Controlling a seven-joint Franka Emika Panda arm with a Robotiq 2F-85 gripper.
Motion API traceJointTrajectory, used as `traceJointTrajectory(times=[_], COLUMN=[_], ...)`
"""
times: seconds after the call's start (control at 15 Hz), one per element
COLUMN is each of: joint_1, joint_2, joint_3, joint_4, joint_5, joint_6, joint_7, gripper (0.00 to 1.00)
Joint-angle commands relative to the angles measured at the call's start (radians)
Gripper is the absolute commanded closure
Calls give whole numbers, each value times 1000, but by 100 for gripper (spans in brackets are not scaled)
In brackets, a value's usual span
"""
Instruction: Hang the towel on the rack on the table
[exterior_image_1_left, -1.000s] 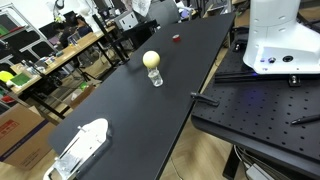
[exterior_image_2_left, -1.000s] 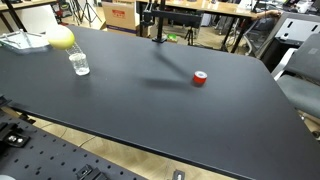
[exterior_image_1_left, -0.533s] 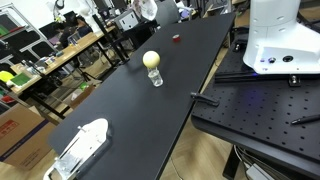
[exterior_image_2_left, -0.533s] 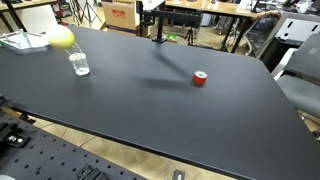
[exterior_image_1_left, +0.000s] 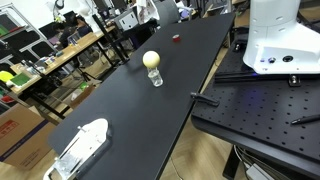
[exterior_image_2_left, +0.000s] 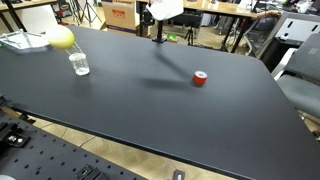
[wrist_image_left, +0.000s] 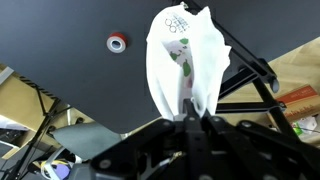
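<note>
I should carry my gripper across the black rack, back and down, drape the towel (wrist_image_left: 184, 58) over the rack and release, because the towel hangs beside it.
My gripper (wrist_image_left: 189, 117) is shut on a white towel (wrist_image_left: 184, 58) with a green print, which hangs from the jaws over the far end of the black table. The towel also shows at the top edge in both exterior views (exterior_image_2_left: 165, 9) (exterior_image_1_left: 146, 8). The black rack (wrist_image_left: 248, 75) stands just beside the towel in the wrist view, and its post (exterior_image_2_left: 155, 28) stands under the towel at the table's far edge. I cannot tell whether the towel touches the rack.
A small red tape roll (exterior_image_2_left: 200, 78) (wrist_image_left: 117, 42) lies on the table (exterior_image_2_left: 150, 100). A glass (exterior_image_2_left: 79, 63) stands under a yellow ball (exterior_image_2_left: 61, 38). A white tray (exterior_image_1_left: 80, 147) sits at one table end. The robot base (exterior_image_1_left: 283, 35) stands beside the table.
The towel has come further into view at the top of both exterior views, moving towards the rack. Nothing else on the table has moved.
</note>
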Motion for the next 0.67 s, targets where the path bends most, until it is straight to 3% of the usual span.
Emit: traceJointTrajectory(times=[0.0, 0.6], joint_1=[-11, 20], joint_2=[1, 98], joint_3=[-10, 16], joint_4=[4, 20], joint_5=[-1, -7], joint_6=[10, -1], joint_7=[-18, -39], gripper=[99, 99])
